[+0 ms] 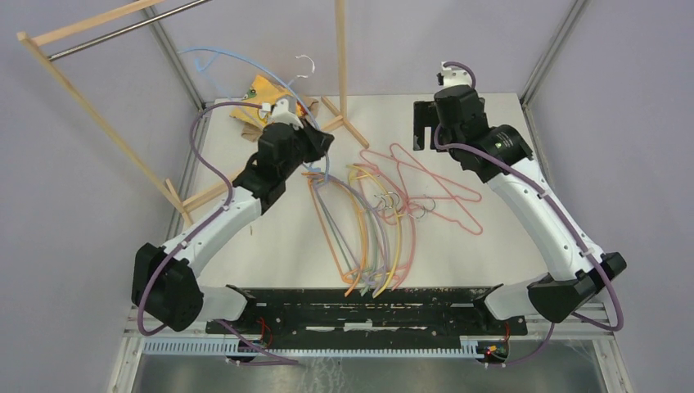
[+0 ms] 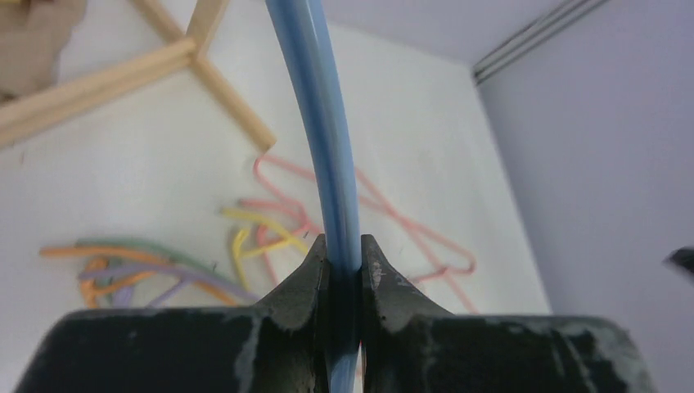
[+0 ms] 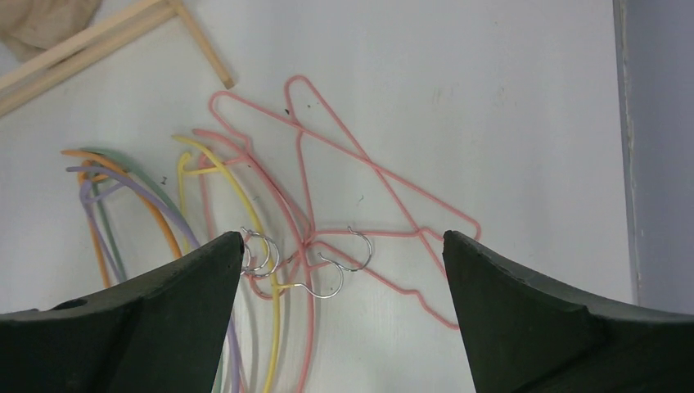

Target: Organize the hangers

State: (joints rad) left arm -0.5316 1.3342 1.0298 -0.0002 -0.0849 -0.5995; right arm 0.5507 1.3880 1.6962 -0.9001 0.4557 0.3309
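I need to move my left gripper up and outward next, beside the rack's far upright post (image 1: 341,45), to release the blue hanger (image 1: 237,59). The hanger's hook is still off the rack's metal bar.
My left gripper (image 1: 321,147) is shut on a blue hanger (image 1: 237,59), held in the air near the rack; the blue bar (image 2: 327,147) runs up between the pads in the left wrist view, where the gripper (image 2: 344,247) is closed on it. Several hangers lie in a pile mid-table: pink ones (image 1: 434,184), yellow (image 1: 401,241), and orange, purple and green ones (image 1: 335,233). My right gripper (image 1: 421,127) is open and empty, hovering above the pink hangers (image 3: 385,176) and the metal hooks (image 3: 327,282). In the right wrist view that gripper (image 3: 344,237) frames them.
A wooden-framed rack with a metal rail (image 1: 123,29) stands at the back left; its upright post (image 1: 341,57) and foot (image 1: 348,123) rest on the table's far side. A yellow cloth (image 1: 266,88) lies behind my left gripper. Grey walls close in on the left, right and back.
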